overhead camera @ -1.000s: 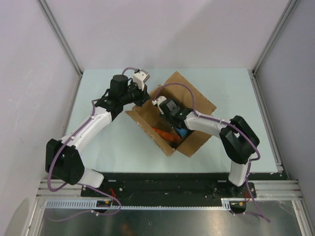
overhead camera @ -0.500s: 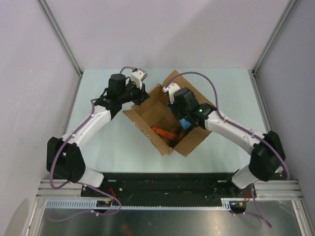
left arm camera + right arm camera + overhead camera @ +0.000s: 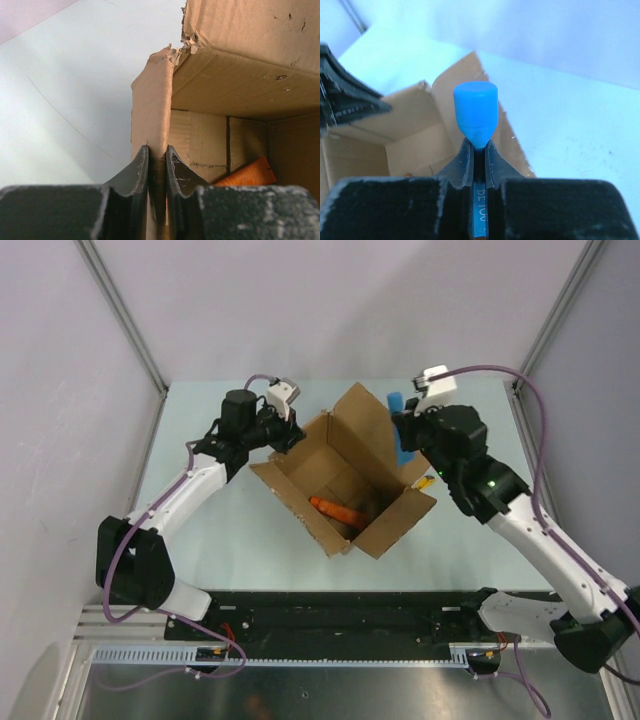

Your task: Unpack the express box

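My right gripper swings off the flap toward the right in the top view next, then tilts and lowers the tube there. Bare table lies beyond the yellow thing.
The express box (image 3: 372,526) stands open at mid table, turned diagonally. An orange tube (image 3: 337,510) lies on its floor and also shows in the left wrist view (image 3: 251,172). My left gripper (image 3: 291,436) is shut on the box's left wall edge (image 3: 151,110), one finger (image 3: 136,172) on each side. My right gripper (image 3: 402,428) is shut on a blue tube (image 3: 394,400) and holds it in the air over the box's far right flap. In the right wrist view, the tube's cap (image 3: 475,111) sticks out past the fingertips (image 3: 464,159), with the box (image 3: 405,122) below.
A small yellow thing (image 3: 425,481) peeks out beside the box's right flap. The pale green table (image 3: 220,530) is walled by grey panels at left, back and right. The arm bases sit on the black rail at the near edge.
My right gripper has risen out of the box with the blue tube and swung up and to the right. My left gripper kept its hold on the box wall.
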